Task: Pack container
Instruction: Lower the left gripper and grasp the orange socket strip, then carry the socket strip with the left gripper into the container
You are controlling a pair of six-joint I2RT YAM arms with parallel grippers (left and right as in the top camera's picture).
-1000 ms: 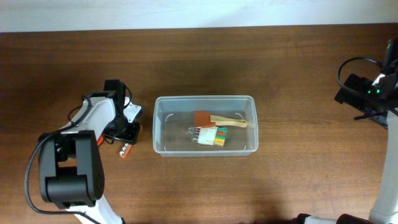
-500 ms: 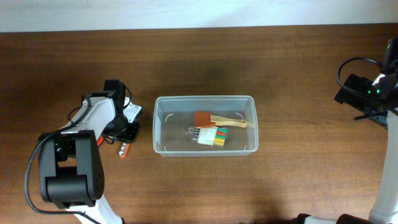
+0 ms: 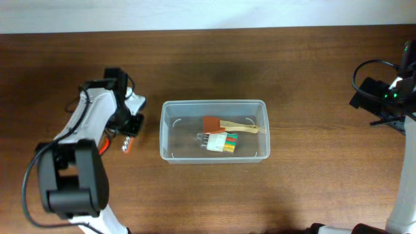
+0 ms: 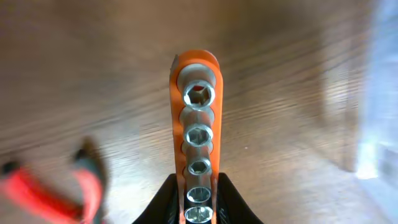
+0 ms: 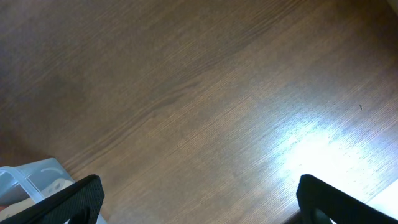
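My left gripper lifts the orange socket bar over the container's nearby side next, then lowers it beside the orange spatula head [image 3: 184,132].
The clear plastic container [image 3: 168,110] stands in the middle of the table. It holds a wooden-handled spatula [image 3: 221,124] and a small multi-coloured pack [image 3: 223,142]. My left gripper [image 3: 128,130] is to the left of the container. It is shut on an orange socket rail [image 4: 198,137] that carries several silver sockets, and the rail's end shows in the overhead view [image 3: 125,145]. The container's blurred wall is at the right edge of the left wrist view [image 4: 380,93]. My right gripper [image 5: 199,202] is open and empty over bare wood at the far right. A container corner shows in the right wrist view [image 5: 28,179].
A blurred red thing [image 4: 43,193] lies low left in the left wrist view, close to the gripper. The right arm [image 3: 387,97] and its cables stand at the table's right edge. A pale strip runs along the far table edge [image 3: 208,13].
My left gripper has moved up and back from the table, away from the front edge, with the socket rail in it. The right arm and the container have not moved.
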